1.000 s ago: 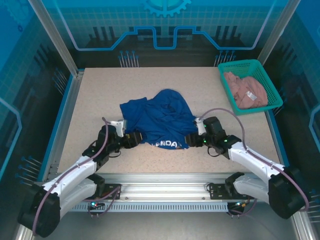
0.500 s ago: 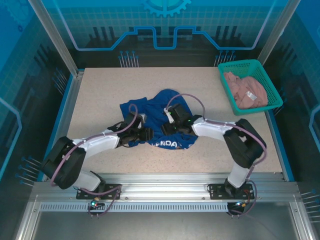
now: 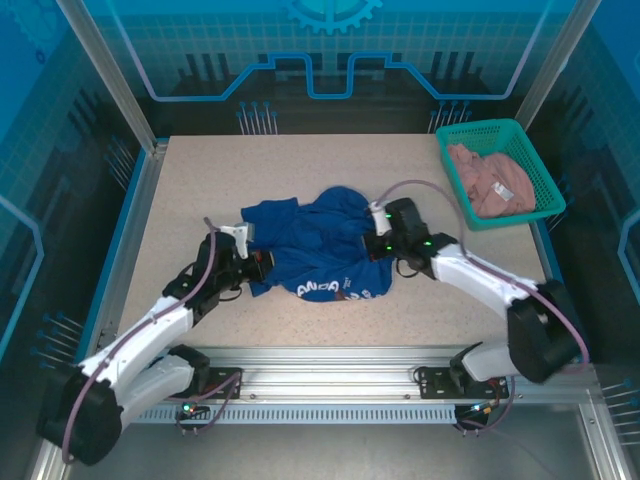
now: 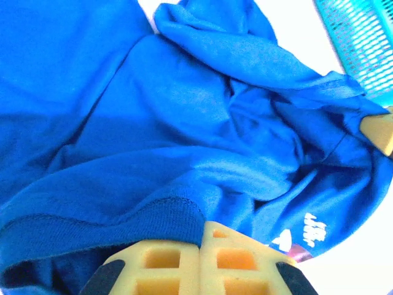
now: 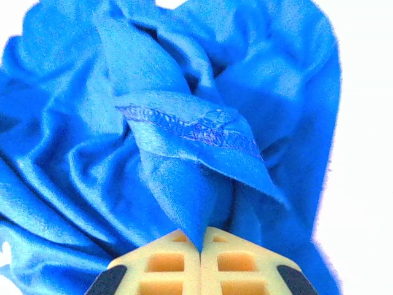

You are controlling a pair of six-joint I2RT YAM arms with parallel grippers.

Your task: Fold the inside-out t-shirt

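Note:
The stitched piece of cloth in my left gripper rises over its blue folds toward my right gripper next, then gets released, because the shirt [image 4: 184, 110] lies crumpled.
The royal blue t-shirt [image 3: 318, 245] lies crumpled at the table's middle, with pale printed letters [image 3: 335, 290] along its near edge. My left gripper [image 3: 262, 266] is at the shirt's left edge. In the left wrist view that gripper [image 4: 201, 236] is shut on a ribbed, stitched band of the shirt [image 4: 184, 110]. At the shirt's right side my right gripper [image 3: 378, 238] sits against the cloth. The right wrist view has it [image 5: 201, 243] shut on a fold of blue fabric [image 5: 184, 123] below a stitched hem.
A teal basket [image 3: 452, 180] stands at the back right corner and holds a pinkish-beige garment [image 3: 495, 180]. Bare speckled tabletop [image 3: 200, 180] surrounds the shirt. Raised blue edges border the table on the left and right.
Both grippers have pulled apart from the shirt's middle, the left toward the left and the right toward the right and back. The shirt has spread no wider between them.

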